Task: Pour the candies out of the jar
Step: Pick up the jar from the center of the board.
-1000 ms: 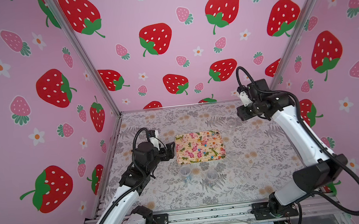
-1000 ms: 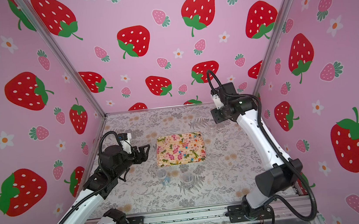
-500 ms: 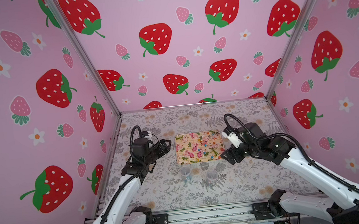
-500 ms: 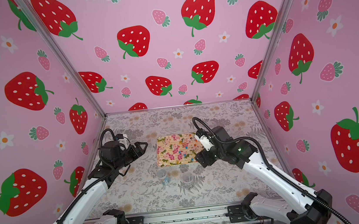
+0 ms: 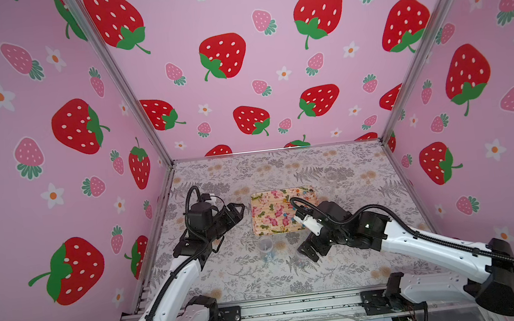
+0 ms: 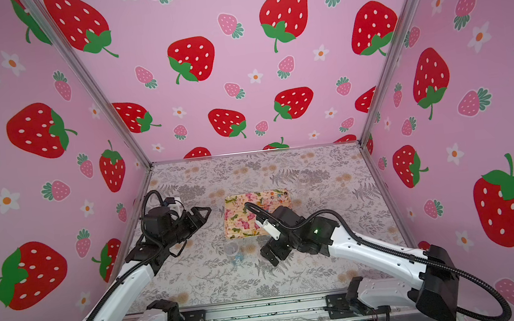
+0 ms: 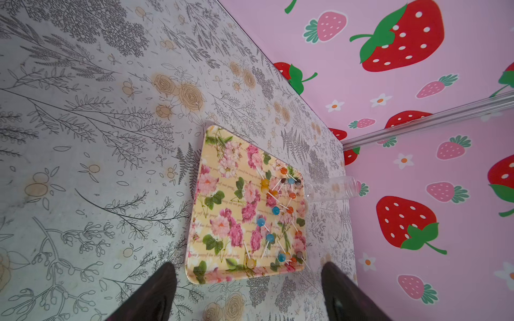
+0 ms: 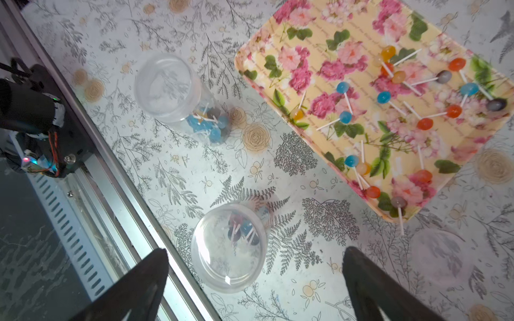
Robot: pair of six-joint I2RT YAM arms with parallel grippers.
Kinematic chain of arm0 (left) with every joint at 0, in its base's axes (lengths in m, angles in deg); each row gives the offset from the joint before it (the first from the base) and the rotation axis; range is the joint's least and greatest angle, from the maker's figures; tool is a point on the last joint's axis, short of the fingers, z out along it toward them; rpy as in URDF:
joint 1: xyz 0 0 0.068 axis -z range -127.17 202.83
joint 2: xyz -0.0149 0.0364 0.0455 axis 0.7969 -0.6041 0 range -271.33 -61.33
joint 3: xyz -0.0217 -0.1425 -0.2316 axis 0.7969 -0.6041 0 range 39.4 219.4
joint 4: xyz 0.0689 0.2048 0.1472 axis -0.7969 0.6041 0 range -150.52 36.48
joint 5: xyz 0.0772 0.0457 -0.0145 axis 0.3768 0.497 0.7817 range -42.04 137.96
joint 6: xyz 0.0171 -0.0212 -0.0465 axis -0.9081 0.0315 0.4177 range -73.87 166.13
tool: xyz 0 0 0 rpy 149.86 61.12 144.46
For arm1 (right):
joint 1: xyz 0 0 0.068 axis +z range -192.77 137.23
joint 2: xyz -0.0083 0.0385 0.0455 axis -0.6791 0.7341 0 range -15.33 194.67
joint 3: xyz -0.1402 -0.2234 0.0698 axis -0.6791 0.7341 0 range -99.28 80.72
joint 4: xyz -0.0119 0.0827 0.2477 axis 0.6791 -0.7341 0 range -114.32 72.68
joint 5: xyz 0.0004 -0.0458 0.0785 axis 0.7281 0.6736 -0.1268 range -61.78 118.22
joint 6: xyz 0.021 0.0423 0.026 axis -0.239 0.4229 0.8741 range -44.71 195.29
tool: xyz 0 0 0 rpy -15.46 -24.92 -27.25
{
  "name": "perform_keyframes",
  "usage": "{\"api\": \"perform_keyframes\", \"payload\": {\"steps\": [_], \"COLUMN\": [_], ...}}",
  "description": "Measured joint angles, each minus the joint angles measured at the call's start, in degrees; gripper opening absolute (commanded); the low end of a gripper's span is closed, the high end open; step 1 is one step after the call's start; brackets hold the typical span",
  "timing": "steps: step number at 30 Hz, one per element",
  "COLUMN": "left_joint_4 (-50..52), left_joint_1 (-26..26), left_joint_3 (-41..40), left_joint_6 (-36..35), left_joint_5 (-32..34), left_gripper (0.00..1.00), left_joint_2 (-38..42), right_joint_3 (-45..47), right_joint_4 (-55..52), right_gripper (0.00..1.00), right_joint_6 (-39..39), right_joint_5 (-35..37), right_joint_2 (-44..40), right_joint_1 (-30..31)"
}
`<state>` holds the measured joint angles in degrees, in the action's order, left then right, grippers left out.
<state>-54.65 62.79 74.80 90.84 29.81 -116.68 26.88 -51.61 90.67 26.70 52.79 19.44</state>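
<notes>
The jar with few candies stands below my right gripper, so I will bring the open jaws down around its upper wall (image 8: pixel 230 248) and close, as candies remain inside.
Two clear jars stand in front of the floral tray (image 5: pixel 263 214). One jar (image 8: pixel 178 91) (image 5: pixel 265 246) holds blue candies (image 8: pixel 211 122). The other jar (image 8: pixel 228 258) holds a few dark and blue candies (image 8: pixel 242 228). My right gripper (image 8: pixel 256 250) (image 5: pixel 307 252) hovers over this jar, open, touching nothing. Several more candies (image 8: pixel 417 111) (image 7: pixel 278 214) lie scattered on the tray. My left gripper (image 7: pixel 247 265) (image 5: pixel 236 210) is open and empty, to the left of the tray.
An empty clear jar (image 5: pixel 331 175) (image 7: pixel 333 189) sits behind the tray's right corner. The metal front rail (image 8: pixel 91 178) runs close to the nearer jars. Pink strawberry walls enclose the table on three sides.
My right arm has swung down from high at the back right to the jars in front of the tray, its jaws opening wider. The left arm shifted only slightly.
</notes>
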Motion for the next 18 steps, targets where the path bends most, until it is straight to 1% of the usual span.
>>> {"api": "perform_keyframes", "payload": {"steps": [10, 18], "left_joint_4": [-0.1, -0.1], "left_joint_1": [-0.3, -0.5], "left_joint_3": [0.0, 0.0], "left_joint_6": [0.6, 0.6], "left_joint_5": [-0.9, -1.0], "left_gripper": [0.85, 0.85], "left_joint_2": [-1.3, -1.2], "right_joint_3": [1.2, 2.5], "right_joint_4": [1.6, 3.0], "right_gripper": [1.00, 0.91], "right_joint_6": [1.2, 1.8], "right_joint_5": [2.5, 3.1], "right_joint_2": [2.6, 6.4], "right_joint_1": [2.9, 4.8]}}
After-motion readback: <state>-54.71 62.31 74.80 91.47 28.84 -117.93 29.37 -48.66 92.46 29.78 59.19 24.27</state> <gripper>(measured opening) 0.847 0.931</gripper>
